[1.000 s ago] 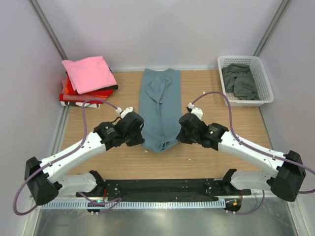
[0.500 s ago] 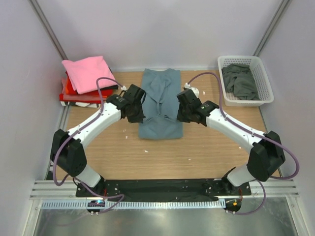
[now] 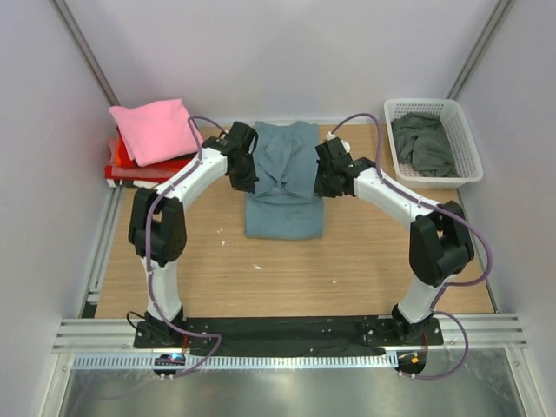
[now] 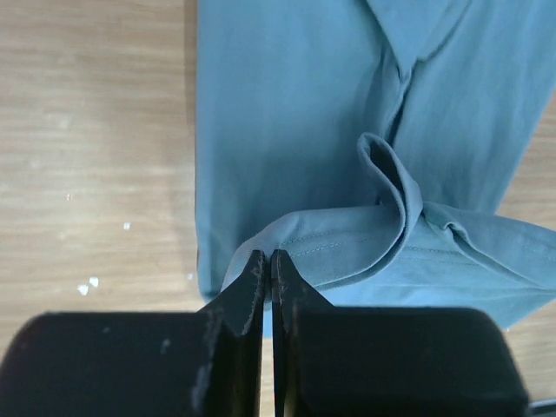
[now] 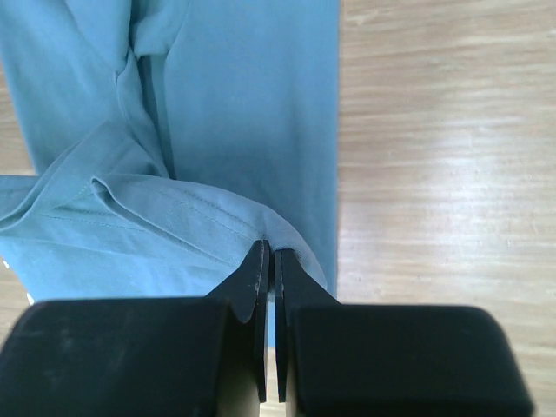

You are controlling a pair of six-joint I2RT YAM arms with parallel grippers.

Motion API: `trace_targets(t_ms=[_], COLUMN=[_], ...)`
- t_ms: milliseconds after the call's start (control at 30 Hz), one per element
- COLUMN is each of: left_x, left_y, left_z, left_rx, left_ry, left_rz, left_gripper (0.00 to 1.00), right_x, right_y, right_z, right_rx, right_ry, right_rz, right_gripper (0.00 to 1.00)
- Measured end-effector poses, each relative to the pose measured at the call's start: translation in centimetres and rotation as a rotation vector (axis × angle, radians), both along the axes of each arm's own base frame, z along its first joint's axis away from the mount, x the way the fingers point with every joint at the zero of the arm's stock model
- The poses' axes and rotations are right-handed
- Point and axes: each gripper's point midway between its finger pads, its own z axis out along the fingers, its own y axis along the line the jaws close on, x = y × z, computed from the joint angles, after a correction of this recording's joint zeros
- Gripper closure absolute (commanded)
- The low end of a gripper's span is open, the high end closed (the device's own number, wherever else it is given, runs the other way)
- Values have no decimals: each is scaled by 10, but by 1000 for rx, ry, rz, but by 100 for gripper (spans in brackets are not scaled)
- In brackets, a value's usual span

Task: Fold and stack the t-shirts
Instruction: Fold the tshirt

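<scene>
The right gripper lowers outward to the shirt's middle [image 3: 306, 179] [image 5: 297, 198] next and releases, since the hem corner is raised above the cloth and the middle lies below and outward.
A slate-blue t-shirt [image 3: 284, 187] lies lengthwise at mid-table, its near end folded back over itself. My left gripper [image 3: 247, 178] is shut on the left corner of that lifted hem [image 4: 321, 243]. At the other side my right gripper [image 3: 322, 178] is shut on the right corner of the hem [image 5: 200, 217]. Both hold the hem above the shirt's middle, with a crease bunched between them. A pink t-shirt [image 3: 156, 130] tops a folded stack with red [image 3: 143, 171] and black layers at the back left. A dark grey-green t-shirt [image 3: 426, 143] lies crumpled in the basket.
The white lattice basket [image 3: 467, 165] stands at the back right against the wall. Grey walls close in the left, back and right sides. Bare wood [image 3: 287, 278] shows between the shirt and the arm bases. Small white specks dot the wood near the shirt's left edge.
Both grippers have carried the shirt's near hem away from the arm bases toward the back, doubling the shirt over itself. The arms have stretched out further.
</scene>
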Motion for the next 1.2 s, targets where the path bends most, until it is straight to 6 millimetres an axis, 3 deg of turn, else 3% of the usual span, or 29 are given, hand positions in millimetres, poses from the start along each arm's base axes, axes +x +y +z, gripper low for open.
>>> trace_targets(t_ms=[300, 433, 667, 733, 833, 867, 900, 967, 1100, 1200], left_x=[40, 60, 81, 87, 93, 95, 97, 100, 120, 130], left_y=[4, 4, 6, 6, 8, 9, 10, 14, 24, 35], left_z=[-39, -37, -36, -44, -59, -64, -68, -71, -45, -14], left_rx=[-34, -65, -82, -81, -72, -68, -65, -59, -53, -39], left_ry=[88, 75, 48, 55, 79, 90, 98, 113, 56, -15], left_rz=[10, 6, -6, -9, -4, -1, 3, 9, 38, 65], left_gripper=[100, 100, 98, 96, 91, 86, 74, 63, 50, 50], right_x=[44, 61, 86, 94, 101, 102, 105, 112, 134, 145], right_y=[-4, -4, 0, 3, 4, 4, 3, 1, -8, -16], right_z=[-36, -46, -46, -51, -63, -68, -72, -75, -61, -41], right_rx=[5, 21, 42, 45, 53, 53, 56, 59, 74, 82], right_ry=[54, 66, 40, 39, 56, 64, 70, 76, 45, 1], right_rz=[-4, -4, 3, 8, 19, 24, 27, 38, 33, 21], right_gripper=[99, 99, 98, 92, 64, 50, 45, 32, 27, 25])
